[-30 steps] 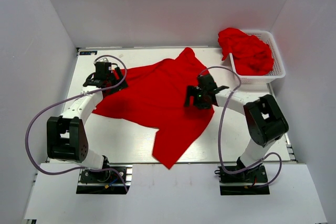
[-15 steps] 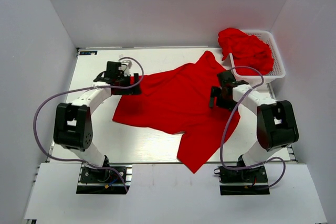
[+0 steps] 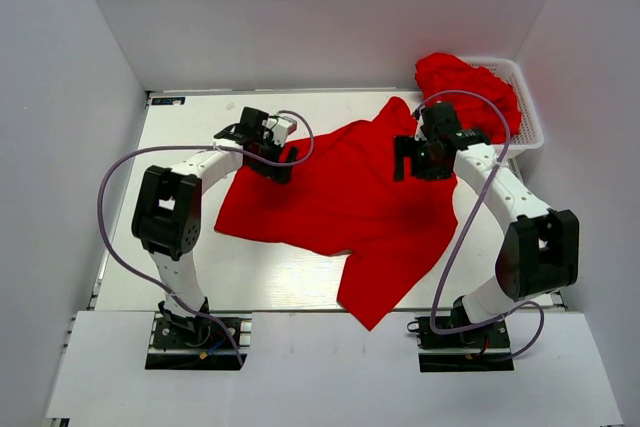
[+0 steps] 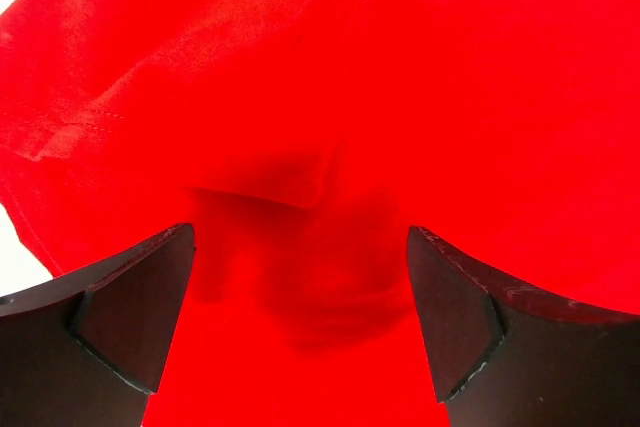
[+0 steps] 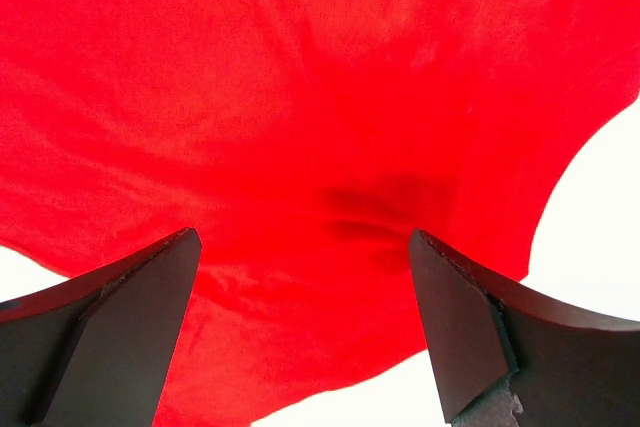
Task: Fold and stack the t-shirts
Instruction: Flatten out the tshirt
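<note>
My left gripper comes down onto the small fold near the stitched hem next and closes there, because that fold lines up with the gap between its open fingers.
One red t-shirt (image 3: 340, 197) lies spread and creased on the white table (image 3: 200, 112), a corner trailing toward the front edge. My left gripper (image 3: 277, 154) hangs open over the shirt's back left edge. In the left wrist view its dark fingers (image 4: 130, 317) stand wide apart above red cloth (image 4: 330, 127), nothing between them. My right gripper (image 3: 414, 161) is open over the shirt's right part. The right wrist view shows its fingers (image 5: 470, 327) spread above the shirt's edge (image 5: 300, 147) and bare table. More red t-shirts (image 3: 455, 75) are heaped in the basket.
A white lattice basket (image 3: 531, 119) stands at the back right corner, partly behind the right arm. Grey walls close in the table on three sides. Cables loop from both arms over the table's sides.
The shirt slid right with both grippers, then stayed put. The left gripper has since moved right along the shirt's back edge, and the right gripper moved back toward the basket.
</note>
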Controlling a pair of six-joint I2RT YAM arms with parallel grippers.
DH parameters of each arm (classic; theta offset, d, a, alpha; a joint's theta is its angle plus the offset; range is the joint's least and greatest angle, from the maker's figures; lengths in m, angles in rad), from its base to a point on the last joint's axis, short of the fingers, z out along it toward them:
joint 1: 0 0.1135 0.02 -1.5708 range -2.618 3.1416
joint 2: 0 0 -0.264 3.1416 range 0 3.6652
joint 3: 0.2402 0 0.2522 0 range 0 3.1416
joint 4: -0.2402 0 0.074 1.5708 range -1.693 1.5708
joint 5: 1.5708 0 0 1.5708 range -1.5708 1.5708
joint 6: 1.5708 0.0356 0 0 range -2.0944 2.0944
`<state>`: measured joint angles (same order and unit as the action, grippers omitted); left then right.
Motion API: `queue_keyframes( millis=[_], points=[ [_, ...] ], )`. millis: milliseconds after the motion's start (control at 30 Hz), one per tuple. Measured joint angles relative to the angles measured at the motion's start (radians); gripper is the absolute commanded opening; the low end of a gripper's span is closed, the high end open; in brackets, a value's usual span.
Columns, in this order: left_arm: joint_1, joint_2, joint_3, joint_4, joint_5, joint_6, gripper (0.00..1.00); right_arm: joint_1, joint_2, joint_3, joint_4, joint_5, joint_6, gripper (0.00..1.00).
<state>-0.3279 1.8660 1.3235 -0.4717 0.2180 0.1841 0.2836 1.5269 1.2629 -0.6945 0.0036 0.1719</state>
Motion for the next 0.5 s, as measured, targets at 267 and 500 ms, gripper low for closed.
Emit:
queue_keyframes(
  millis=[267,500],
  points=[
    [-0.012,0.014,-0.001,0.001,-0.071,0.037,0.98,-0.001,0.026,0.005,-0.048,-0.029,0.009,0.9],
    [-0.042,0.014,-0.007,0.048,-0.156,0.023,0.99,-0.004,0.026,0.005,-0.054,-0.03,0.027,0.9]
  ],
)
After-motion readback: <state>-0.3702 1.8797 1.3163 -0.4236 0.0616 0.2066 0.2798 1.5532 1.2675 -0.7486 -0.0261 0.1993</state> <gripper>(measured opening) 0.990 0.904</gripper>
